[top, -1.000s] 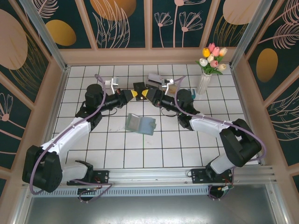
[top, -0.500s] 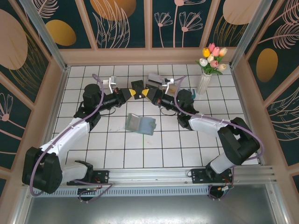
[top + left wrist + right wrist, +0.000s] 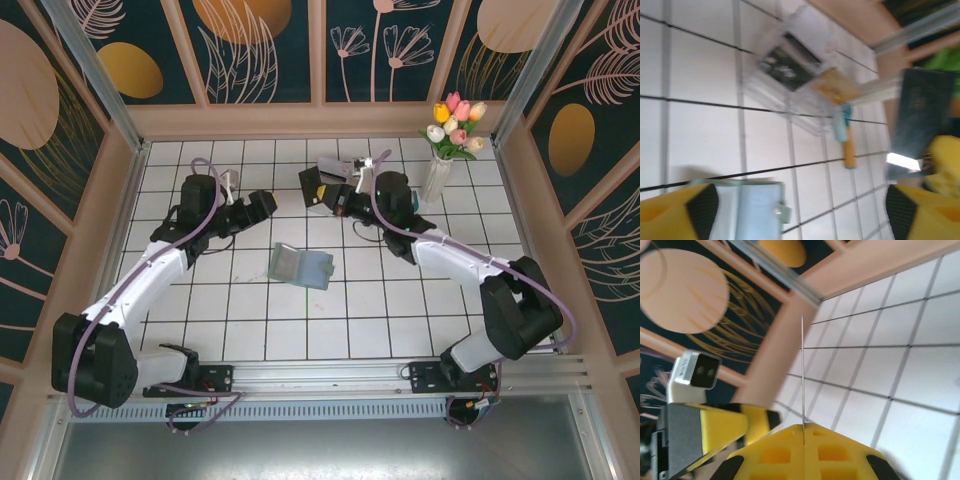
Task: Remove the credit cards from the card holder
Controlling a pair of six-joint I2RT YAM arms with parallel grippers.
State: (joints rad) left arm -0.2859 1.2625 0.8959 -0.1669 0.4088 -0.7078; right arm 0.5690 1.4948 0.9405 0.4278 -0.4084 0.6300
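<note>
I will next turn my right gripper's fingers toward the floor, lower the dark card into the clear compartment tray with the other cards and release it.
The grey-green card holder (image 3: 300, 265) lies open on the white tiles in the middle; the left wrist view has it at the bottom (image 3: 752, 212). My right gripper (image 3: 325, 192) hangs above the floor behind it, shut on a dark credit card (image 3: 311, 184). The right wrist view shows that card edge-on (image 3: 802, 370), rising from the closed jaws of the right gripper (image 3: 803, 427). My left gripper (image 3: 268, 203) is left of the card, apart from it, with its jaws wide open and nothing between them (image 3: 800, 205). The dark card (image 3: 920, 110) stands at the right in the left wrist view.
A clear plastic compartment tray (image 3: 790, 70) sits behind the grippers near the back wall (image 3: 338, 165). An orange-handled teal garden fork (image 3: 847, 145) lies beside it. A white vase of tulips (image 3: 436, 178) stands at the back right. Wooden walls enclose the tiled floor.
Both grippers met at the dark card before. Now the left gripper has let go, opened and drawn back to the left, while the right gripper has carried the card slightly right and back.
</note>
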